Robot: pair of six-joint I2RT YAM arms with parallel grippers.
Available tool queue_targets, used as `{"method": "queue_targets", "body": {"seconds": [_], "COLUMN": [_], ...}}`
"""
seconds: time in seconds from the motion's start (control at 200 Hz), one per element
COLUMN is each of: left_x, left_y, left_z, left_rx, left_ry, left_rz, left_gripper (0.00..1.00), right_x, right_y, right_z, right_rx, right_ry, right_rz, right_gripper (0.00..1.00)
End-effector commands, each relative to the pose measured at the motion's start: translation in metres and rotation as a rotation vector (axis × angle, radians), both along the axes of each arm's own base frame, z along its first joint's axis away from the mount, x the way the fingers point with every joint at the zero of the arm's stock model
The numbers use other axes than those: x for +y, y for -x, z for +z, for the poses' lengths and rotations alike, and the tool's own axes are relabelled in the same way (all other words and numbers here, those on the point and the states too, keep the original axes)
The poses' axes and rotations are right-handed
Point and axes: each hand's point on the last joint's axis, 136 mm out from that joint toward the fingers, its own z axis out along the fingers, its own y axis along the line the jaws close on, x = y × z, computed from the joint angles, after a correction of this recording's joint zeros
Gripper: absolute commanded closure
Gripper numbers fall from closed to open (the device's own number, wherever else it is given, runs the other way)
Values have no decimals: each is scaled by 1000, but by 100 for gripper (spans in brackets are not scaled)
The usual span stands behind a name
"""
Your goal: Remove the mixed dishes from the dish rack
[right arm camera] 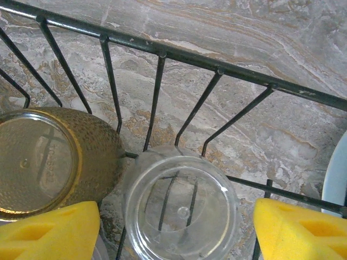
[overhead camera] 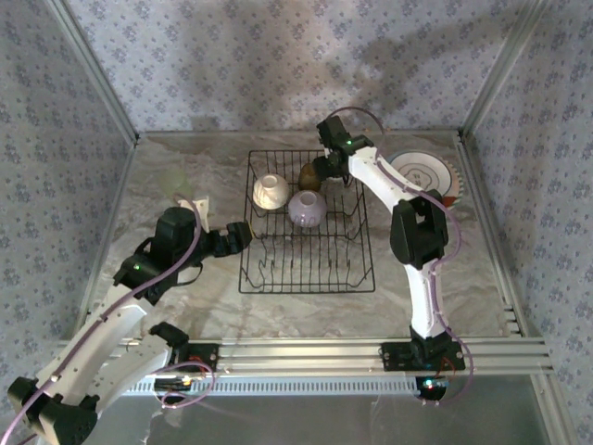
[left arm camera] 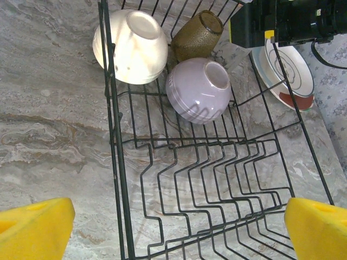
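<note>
The upturned clear glass (right arm camera: 180, 208) needs to be gripped by its sides, so my right gripper needs to come down around it and close.
The black wire dish rack (overhead camera: 308, 289) stands mid-table. At its far end sit an upturned cream bowl (overhead camera: 271, 191), a lilac bowl (overhead camera: 307, 209) and an olive-brown cup (overhead camera: 309, 176). My right gripper (overhead camera: 334, 170) hangs over the rack's far right corner. In the right wrist view its yellow fingers (right arm camera: 298, 230) stand open on either side of an upturned clear glass (right arm camera: 180, 208), beside the olive cup (right arm camera: 49, 157). My left gripper (overhead camera: 243, 232) is open at the rack's left rail (left arm camera: 116, 162), with just bare wire between its fingers (left arm camera: 32, 227). Both bowls (left arm camera: 133, 46) (left arm camera: 198, 89) lie ahead of it.
A stack of ringed plates (overhead camera: 422, 176) lies flat on the table to the right of the rack, near the right frame post; its rim (right arm camera: 336, 173) shows beside the right gripper. The right arm's black wrist (left arm camera: 287, 21) hangs over the rack's far corner.
</note>
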Motion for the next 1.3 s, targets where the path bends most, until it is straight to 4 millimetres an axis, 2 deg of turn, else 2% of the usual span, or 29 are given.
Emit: {"method": "queue_targets", "body": {"seconds": [0.0, 0.23, 0.445, 0.64, 0.939, 1.114, 1.294], "left_x": [1, 1, 2, 0, -22, -24, -24], "left_y": [-3, -3, -4, -4, -1, -2, -3], "left_z": [8, 11, 7, 12, 24, 27, 26], "left_rx": [-32, -39, -29, -37, -62, -66, -63], "left_ry": [23, 24, 24, 33, 121, 130, 131], "left_rz": [12, 9, 18, 11, -100, -104, -101], "left_gripper": [1, 1, 1, 1, 1, 1, 1], "right_x": [-9, -18, -14, -12, -7, -6, -5], "right_y": [4, -2, -3, -4, -3, -2, -2], "right_z": [17, 0, -14, -27, -44, -45, -36], "right_rx": [-11, 45, 76, 110, 156, 162, 141], "right_ry": [8, -13, -36, -49, -67, -73, -80], "right_rz": [10, 1, 8, 12, 13, 1, -1], "right_gripper": [22, 24, 26, 26, 27, 30, 38]}}
